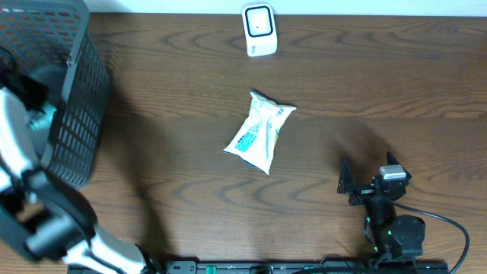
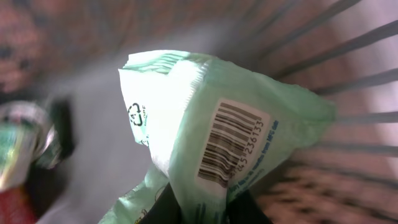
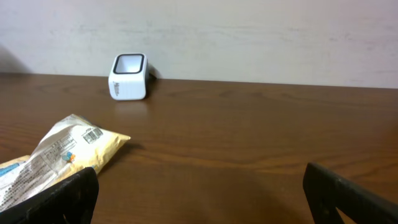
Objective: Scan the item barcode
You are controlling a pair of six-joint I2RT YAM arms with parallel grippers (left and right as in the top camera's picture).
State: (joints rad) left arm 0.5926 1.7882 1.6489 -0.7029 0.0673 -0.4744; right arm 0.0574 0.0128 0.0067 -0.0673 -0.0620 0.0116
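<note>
Next, my left gripper lifts the pale green packet over the basket's rim. Then it lowers the packet onto the table point(image 1: 195, 135) beside the white and blue packet.
A pale green packet point(image 2: 205, 106) with a black barcode point(image 2: 230, 146) on a white label fills the left wrist view, inside the grey wire basket point(image 1: 76, 91). My left gripper point(image 2: 202, 208) is shut on the packet's lower end, a dark finger on either side. From overhead the left arm reaches into the basket, where a bit of green point(image 1: 38, 118) shows. The white scanner point(image 1: 259, 29) stands at the table's far edge, also seen by the right wrist camera as the scanner point(image 3: 129, 76). My right gripper point(image 1: 368, 173) rests open at the near right, holding nothing.
A white and blue packet point(image 1: 261, 131) lies mid-table, left of the right gripper, and shows as the packet point(image 3: 59, 152) in the right wrist view. Other wrapped goods point(image 2: 18, 149) lie blurred in the basket. Basket bars point(image 2: 367, 81) stand close around the held packet.
</note>
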